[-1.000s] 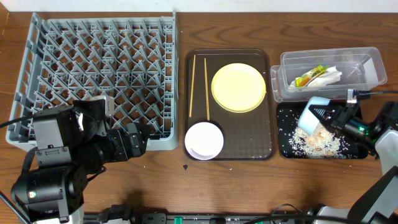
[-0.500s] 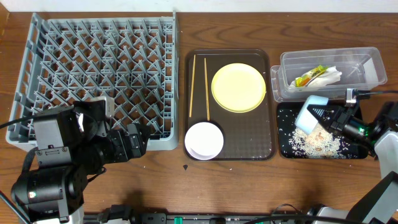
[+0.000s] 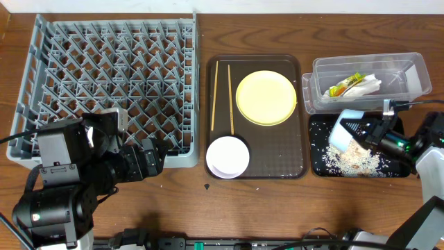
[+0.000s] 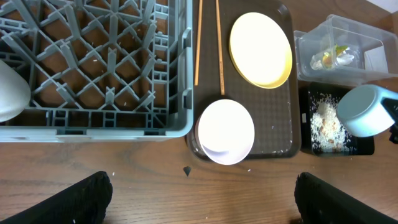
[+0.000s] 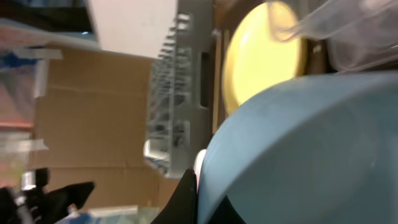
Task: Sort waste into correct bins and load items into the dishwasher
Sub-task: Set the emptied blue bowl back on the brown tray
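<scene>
My right gripper turns the bowl upright and lowers onto the brown tray's bare near corner [image 3: 283,151] to release it next, since rice lies piled in the black tray [image 3: 319,163].
My right gripper [image 3: 365,132] is shut on the rim of the light blue bowl [image 3: 344,126], holding it tipped over the black tray [image 3: 319,163], where rice grains [image 3: 350,158] lie in a pile. The bowl fills the right wrist view [image 5: 311,143] beside my right gripper's fingers [image 5: 202,200]. The clear tub [image 3: 409,69] holds the green-and-orange wrapper [image 3: 345,85] and the white napkin [image 3: 368,86]. The yellow plate [image 3: 266,97], two chopsticks [image 3: 214,94] and the pinkish-white bowl [image 3: 227,156] sit on the brown tray [image 3: 277,156]. My left gripper [image 4: 205,205] is open and empty over the table, in front of the grey dish rack [image 3: 104,76].
A whitish rounded object [image 4: 9,87] sits in the rack's front left part, mostly cut off. A small dark scrap [image 3: 207,186] lies on the wooden table in front of the brown tray. The left arm's body covers the rack's front left corner.
The right gripper and the blue bowl have shifted slightly to the left over the black tray. The left arm has not moved.
</scene>
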### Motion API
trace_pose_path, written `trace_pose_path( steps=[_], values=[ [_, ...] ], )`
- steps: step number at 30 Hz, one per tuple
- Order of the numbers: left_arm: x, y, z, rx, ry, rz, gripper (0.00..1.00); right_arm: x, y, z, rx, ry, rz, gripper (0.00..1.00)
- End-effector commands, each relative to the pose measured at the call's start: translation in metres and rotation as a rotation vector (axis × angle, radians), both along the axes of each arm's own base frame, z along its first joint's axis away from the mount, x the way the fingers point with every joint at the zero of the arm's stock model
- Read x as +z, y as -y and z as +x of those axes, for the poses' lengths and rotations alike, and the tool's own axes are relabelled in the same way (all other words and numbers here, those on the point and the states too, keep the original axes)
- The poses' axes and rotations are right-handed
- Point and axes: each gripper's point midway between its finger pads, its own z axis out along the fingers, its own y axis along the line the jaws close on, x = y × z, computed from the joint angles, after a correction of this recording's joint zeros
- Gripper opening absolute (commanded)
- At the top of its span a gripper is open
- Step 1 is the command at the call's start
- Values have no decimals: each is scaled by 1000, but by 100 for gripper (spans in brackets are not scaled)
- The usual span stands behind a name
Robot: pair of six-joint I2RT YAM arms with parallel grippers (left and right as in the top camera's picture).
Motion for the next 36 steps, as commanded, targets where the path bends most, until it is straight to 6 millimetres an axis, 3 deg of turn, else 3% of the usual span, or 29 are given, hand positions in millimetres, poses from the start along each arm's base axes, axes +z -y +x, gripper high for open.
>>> trace_pose_path(
  steps=[1, 3, 5, 6, 8, 10, 15, 21, 29, 36],
  values=[
    [1, 0, -1, -9, 3, 14, 95, 46, -25, -10, 121, 264, 92, 1],
    [1, 0, -1, -9, 4, 14, 94, -3, -8, -1, 4, -55, -66, 1],
    [1, 0, -1, -9, 3, 14, 95, 33, -26, -8, 118, 199, 31, 1],
    [1, 0, -1, -9, 2, 14, 95, 33, -29, -8, 128, 204, 14, 1],
    [1, 0, -1, -10, 4, 14, 94, -3, -13, -1, 19, -52, -85, 1],
    [1, 0, -1, -10, 4, 14, 95, 7, -20, -2, 51, 1, -65, 1],
    [1, 0, -1, -10, 4, 14, 95, 9, -24, -6, 49, -18, -131, 1],
    [2, 0, 0, -9, 9, 15, 95, -2, -66, -27, 172, -39, -390, 1],
    [3, -1, 2, -9, 16, 16, 93, -55, -125, -52, 311, -90, -956, 1],
    [3, -1, 4, -9, 19, 17, 91, -79, -174, -50, 322, 5, -1134, 1]
  ],
)
